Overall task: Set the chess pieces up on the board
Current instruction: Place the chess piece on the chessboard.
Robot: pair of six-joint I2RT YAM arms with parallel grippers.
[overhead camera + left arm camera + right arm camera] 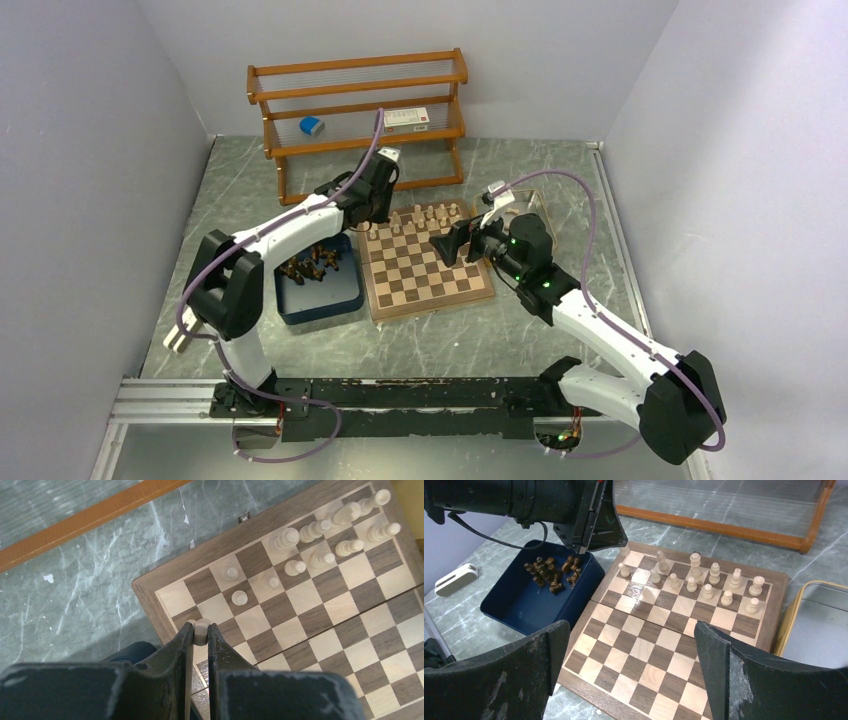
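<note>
The robot's left gripper will next move outward and go down onto the bare dark square (202, 585) beside the light corner square and release the cream piece, since that square in the back row still lacks its piece.
The board (420, 285) lies mid-table, with cream chess pieces (430, 213) standing in its two far rows. My left gripper (378, 208) hangs over the board's far-left corner. In the left wrist view it (200, 630) is shut on a cream piece (202, 632), just above the corner squares of the board (320, 630), near other cream pieces (320, 545). My right gripper (450, 243) is open and empty. In its own view it (631, 645) hovers over bare squares of the board (659, 630). Dark brown pieces (551, 572) lie in a heap in the navy tray (539, 622).
The navy tray (320, 308) touches the board's left side. A yellow tray (540, 205) sits at the board's right, seen as a yellow rim (788, 625) in the right wrist view. A wooden shelf (360, 110) stands behind the board. Grey walls close in both sides.
</note>
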